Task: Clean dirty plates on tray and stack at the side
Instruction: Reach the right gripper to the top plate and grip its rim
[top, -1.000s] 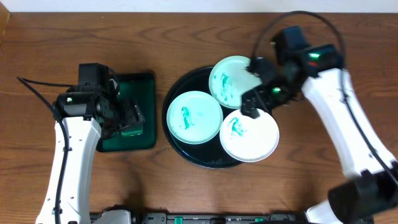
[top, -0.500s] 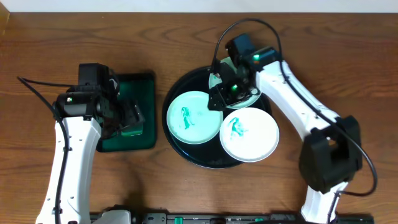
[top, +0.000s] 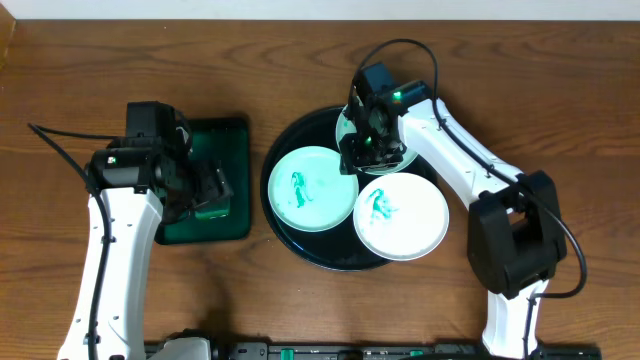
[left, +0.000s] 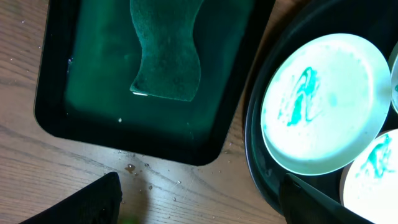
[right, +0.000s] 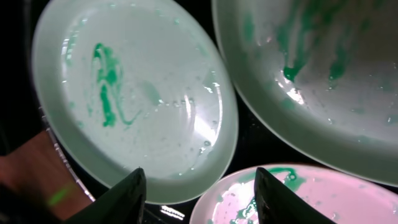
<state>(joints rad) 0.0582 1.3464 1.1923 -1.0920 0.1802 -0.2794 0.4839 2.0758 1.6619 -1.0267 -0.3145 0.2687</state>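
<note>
The plates still show teal smears, so the left gripper will next go outward and down into the rectangular tray and put its open fingers around the green sponge's narrow middle (left: 167, 47).
Three pale mint plates with teal smears lie on the round black tray (top: 318, 252). The left plate (top: 312, 188) and the front right plate (top: 402, 217) show whole. The back plate (top: 406, 156) is mostly hidden under my right arm. My right gripper (top: 362, 160) is open and empty, hovering low over the gap where the plates meet. The right wrist view shows the left plate (right: 137, 93), the back plate (right: 323, 74) and the front plate (right: 305, 199) around the right gripper's open jaws (right: 196, 199). My left gripper (top: 210, 190) (left: 199, 208) is open and empty beside the tray.
A rectangular dark-green tray (top: 215, 225) (left: 93, 93) holds a green sponge (left: 166, 56) in shallow water, left of the round tray (left: 258, 168). Water drops lie on the wooden table (left: 186, 180) between them.
My right arm has swung left from the tray's right side to over the back plate and lowered towards the plates. The left arm has not moved.
</note>
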